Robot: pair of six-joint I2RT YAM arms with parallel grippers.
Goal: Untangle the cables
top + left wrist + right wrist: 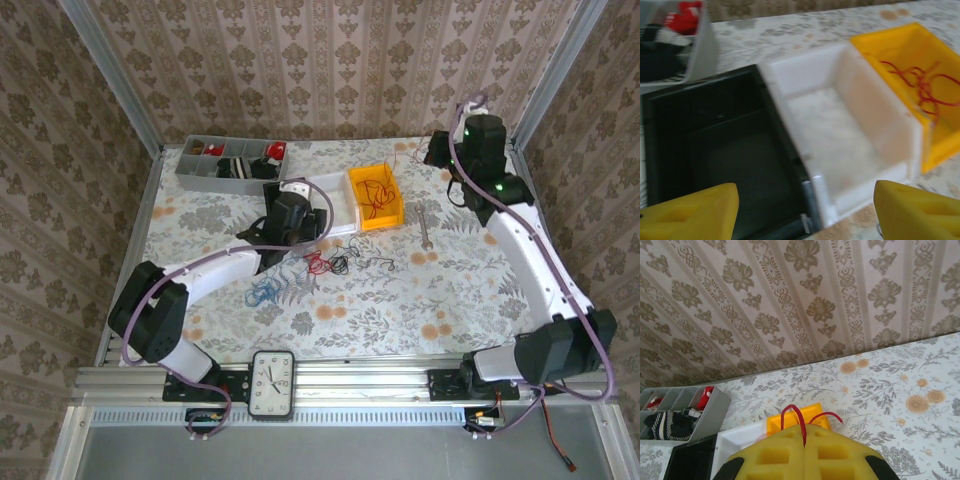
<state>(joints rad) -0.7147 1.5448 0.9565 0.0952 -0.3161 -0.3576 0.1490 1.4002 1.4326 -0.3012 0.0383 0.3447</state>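
Observation:
The thin red cable should go in the yellow bin (392, 213) (812, 412) next, because more red cables are already in there. My right gripper needs to move across over the bin, go down and let go of the cable.
Loose cables lie mid-table: a red tangle (318, 265), a blue curl (263, 292) and black strands (347, 262). More red cables (376, 193) (920, 86) rest in the yellow bin (392, 213) (900, 55). My left gripper (292, 215) (807, 215) hovers open over the seam between the black bin (715, 150) and the white bin (840, 130), with nothing between its yellow pads. My right gripper (437, 150) (805, 440) is raised at the back right. It is shut on a thin red cable (801, 421) that loops up from between its pads.
A grey divided organizer (215, 172) (715, 407) holding red and black items stands at the back left. A small metal tool (423, 228) lies right of the yellow bin. A clock (272, 383) sits on the front rail. Patterned walls enclose the table.

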